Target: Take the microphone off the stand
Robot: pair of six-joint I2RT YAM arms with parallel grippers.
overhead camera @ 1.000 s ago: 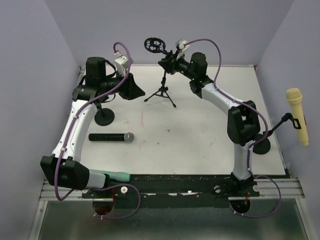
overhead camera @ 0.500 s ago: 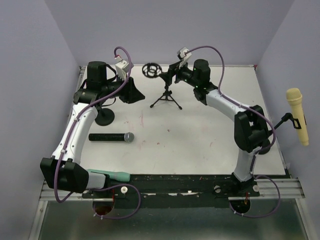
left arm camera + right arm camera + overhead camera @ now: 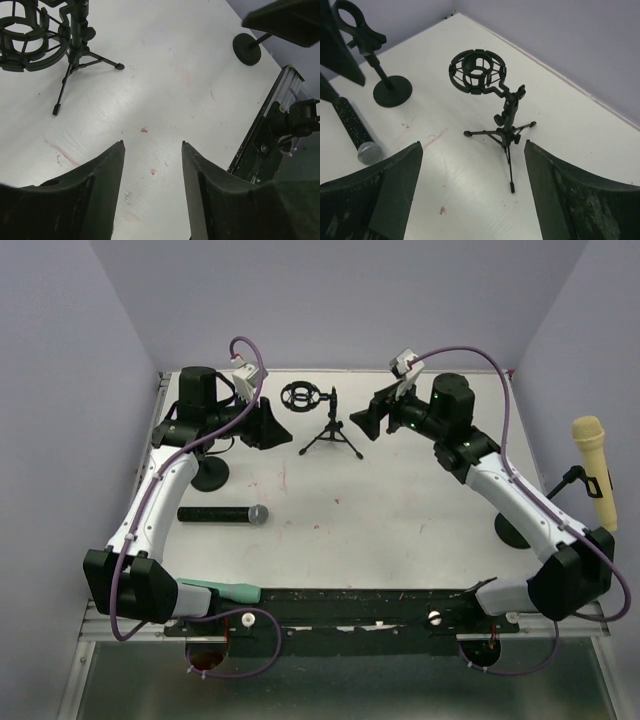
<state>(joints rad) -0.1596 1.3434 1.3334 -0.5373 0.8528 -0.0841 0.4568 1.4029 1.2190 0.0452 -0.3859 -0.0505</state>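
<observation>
The yellow microphone still sits clipped to the right of my right gripper in the top view, so I swing there next, turning, onto the microphone's body below its head (image 3: 595, 457).
A black microphone (image 3: 222, 514) lies flat on the white table (image 3: 400, 530), its mesh head (image 3: 370, 152) pointing right, beside a round-base stand (image 3: 210, 472) with an empty clip (image 3: 352, 15). A yellow microphone (image 3: 592, 470) sits in the clip of a second stand at the right edge. A small tripod stand (image 3: 330, 428) with an empty shock-mount ring (image 3: 300, 397) stands at the back centre. My left gripper (image 3: 280, 430) hovers just left of the tripod, open, nothing between its fingers (image 3: 100, 190). My right gripper (image 3: 360, 420) hovers right of it, wide open and empty.
The base of the right-hand stand (image 3: 247, 48) stands near the table's right edge. Purple walls close in the back and both sides. A black rail (image 3: 350, 600) runs along the near edge, with a green-handled tool (image 3: 220, 592) on it.
The right gripper opened, released the tripod stand onto the table and drew back to the right. The left gripper's jaws stayed open. The black microphone has not moved.
</observation>
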